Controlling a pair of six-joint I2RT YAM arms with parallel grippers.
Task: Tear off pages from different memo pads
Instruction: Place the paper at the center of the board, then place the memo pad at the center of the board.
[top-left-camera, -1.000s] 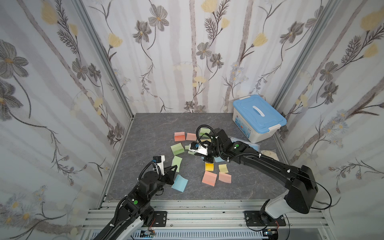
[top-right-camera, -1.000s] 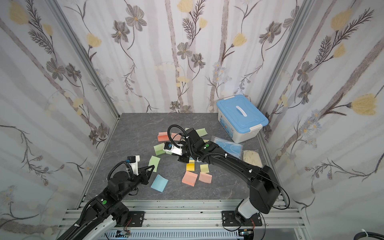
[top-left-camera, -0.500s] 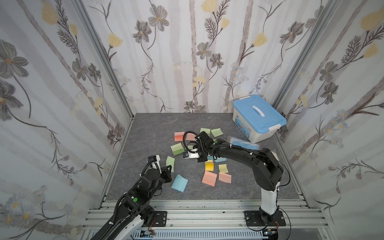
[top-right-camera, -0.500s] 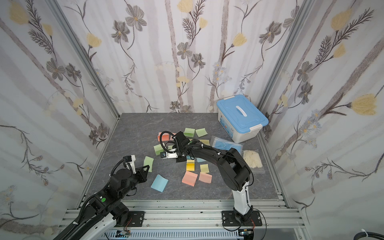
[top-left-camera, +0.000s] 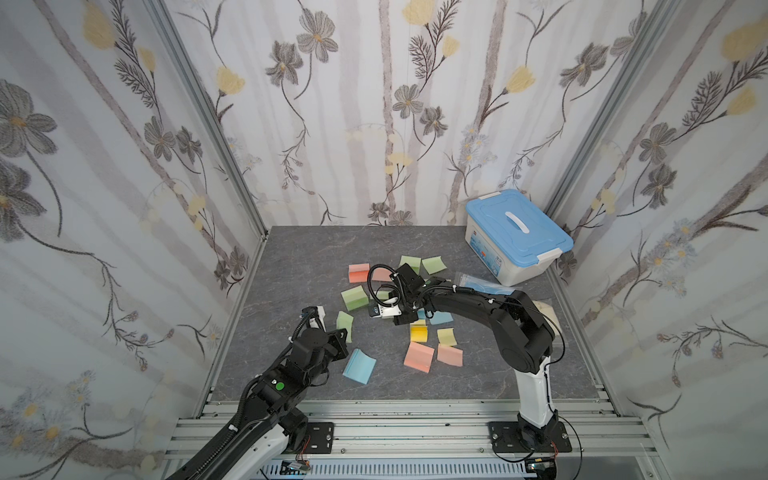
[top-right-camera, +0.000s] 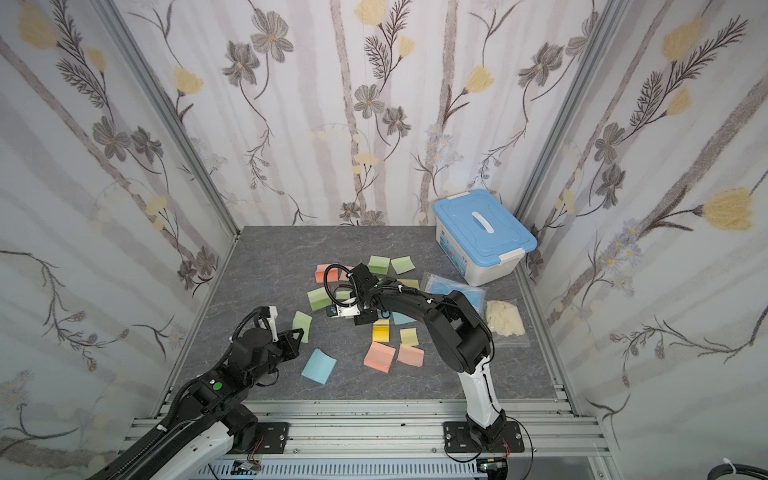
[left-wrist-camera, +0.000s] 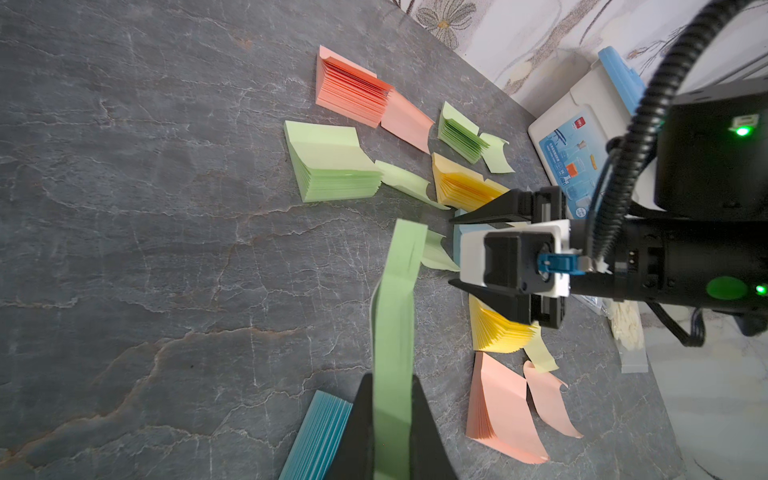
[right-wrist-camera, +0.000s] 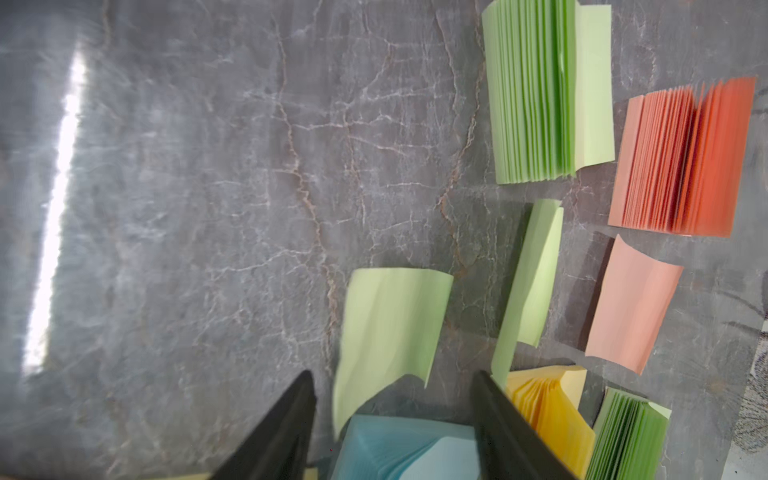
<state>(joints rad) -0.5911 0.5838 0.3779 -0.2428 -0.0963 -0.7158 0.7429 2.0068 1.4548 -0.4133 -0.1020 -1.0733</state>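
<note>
A green pad lies outward of and below my left gripper, which should next move outward and down to release the green pad it holds on bare tabletop (top-left-camera: 364, 320) (left-wrist-camera: 353, 240) by the other pad.
Several memo pads lie mid-table: a green pad (top-left-camera: 355, 297), a salmon pad (top-left-camera: 359, 272), a yellow pad (top-left-camera: 419, 332), a blue pad (top-left-camera: 359, 365). Loose pages rest beside them, such as a pink page (top-left-camera: 450, 355) and a yellow page (top-left-camera: 446, 336). My left gripper (left-wrist-camera: 390, 399) is shut on a green pad (left-wrist-camera: 395, 299) that stands up from its jaws; both show in a top view, left gripper (top-left-camera: 343, 332), green pad (top-left-camera: 344, 321). My right gripper (right-wrist-camera: 395, 386) is open above a light blue pad (right-wrist-camera: 407, 449). A curled green page (right-wrist-camera: 390, 328) lies loose just ahead of it.
A white box with a blue lid (top-left-camera: 517, 237) stands at the back right. A clear packet of blue masks (top-left-camera: 473, 282) lies in front of it, with a bag of pale stuff (top-right-camera: 505, 318) nearer. Papered walls close three sides.
My right gripper moved a little to the left, then opened and let go of a green page. My left gripper kept its green pad and shifted only slightly.
</note>
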